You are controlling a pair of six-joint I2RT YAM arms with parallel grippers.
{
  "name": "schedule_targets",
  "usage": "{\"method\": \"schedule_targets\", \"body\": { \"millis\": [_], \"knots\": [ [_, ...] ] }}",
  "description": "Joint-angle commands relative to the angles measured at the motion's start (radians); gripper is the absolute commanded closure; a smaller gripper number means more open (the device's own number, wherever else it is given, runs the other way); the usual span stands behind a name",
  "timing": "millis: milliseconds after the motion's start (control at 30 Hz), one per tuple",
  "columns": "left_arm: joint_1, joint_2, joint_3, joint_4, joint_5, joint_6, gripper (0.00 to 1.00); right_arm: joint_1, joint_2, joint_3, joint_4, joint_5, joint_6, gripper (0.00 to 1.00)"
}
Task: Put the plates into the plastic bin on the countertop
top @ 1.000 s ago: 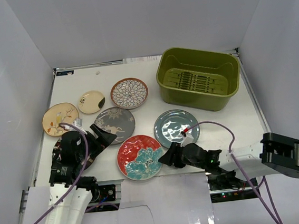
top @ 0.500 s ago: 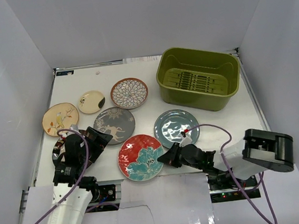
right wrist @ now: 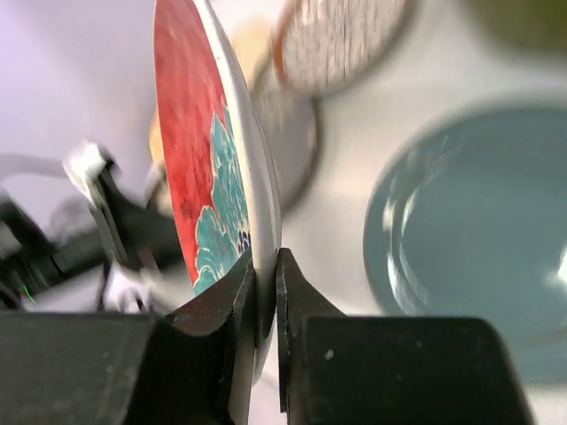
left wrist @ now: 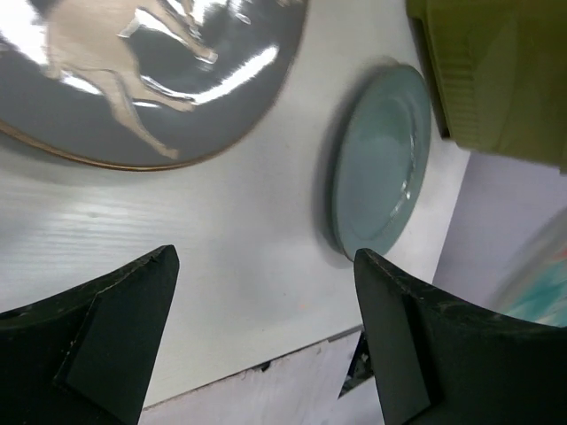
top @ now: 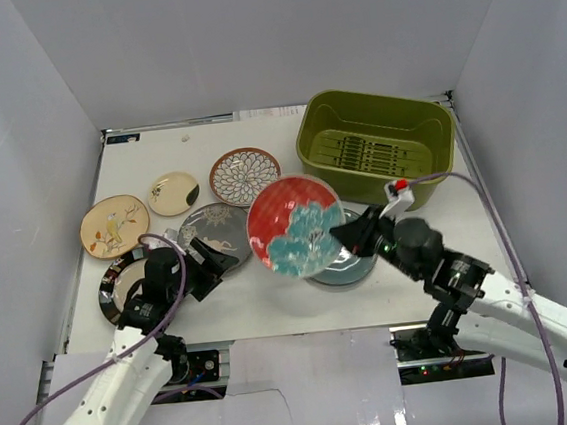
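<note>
Next, my right gripper moves outward over the olive plastic bin (top: pixel 376 148), lowers the red plate inside and releases it, because the bin's slotted bottom lies empty.
My right gripper (top: pixel 349 234) is shut on the rim of the red plate with the teal flower (top: pixel 295 225), which it holds tilted on edge in the air over the plain teal plate (top: pixel 357 269). The right wrist view shows its fingers (right wrist: pixel 301 305) pinching that plate's (right wrist: pixel 202 159) edge, the teal plate (right wrist: pixel 478 239) lying below. The olive plastic bin (top: pixel 376 148) stands at the back right, with nothing in it. My left gripper (top: pixel 213 264) is open and low, by the grey plate (top: pixel 205 230); nothing lies between its fingers (left wrist: pixel 115 328).
On the white countertop (top: pixel 272 304) also lie a petal-pattern plate (top: pixel 245 176), two cream plates (top: pixel 173 193) (top: pixel 114 226) and a dark-rimmed plate (top: pixel 120 286) at the left edge. Pale walls enclose the surface.
The right gripper shut on the red plate's rim and lifted it off the countertop, carrying it back and right over the teal plate. The left gripper shifted slightly right, beside the grey plate.
</note>
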Motion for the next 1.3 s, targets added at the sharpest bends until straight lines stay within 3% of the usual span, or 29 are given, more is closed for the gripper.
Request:
{"method": "schedule_targets", "body": {
  "millis": [0, 100, 233, 433, 800, 967, 1267],
  "knots": [
    [-0.106, 0.034, 0.009, 0.17, 0.013, -0.012, 0.1, -0.247, 0.021, 0.302, 0.2, -0.111, -0.113, 0.92],
    [-0.217, 0.128, 0.041, 0.243, -0.016, 0.001, 0.11, -0.489, 0.172, 0.492, 0.18, -0.254, -0.11, 0.92],
    [-0.379, 0.373, 0.127, 0.302, -0.097, 0.042, 0.11, -0.823, 0.38, 0.647, 0.176, -0.509, -0.044, 0.92],
    [-0.453, 0.636, 0.268, 0.36, -0.133, 0.111, 0.11, -1.055, 0.584, 0.77, 0.147, -0.711, -0.004, 0.92],
    [-0.462, 1.019, 0.407, 0.48, -0.1, 0.169, 0.14, -1.114, 0.762, 0.786, -0.027, -0.753, -0.156, 0.92],
    [-0.463, 1.119, 0.416, 0.558, -0.065, 0.16, 0.15, -1.109, 0.857, 0.806, -0.083, -0.781, -0.211, 0.92],
    [-0.465, 1.156, 0.364, 0.671, -0.045, 0.125, 0.18, -1.1, 0.961, 0.783, -0.114, -0.781, -0.256, 0.92]
  ]
}}
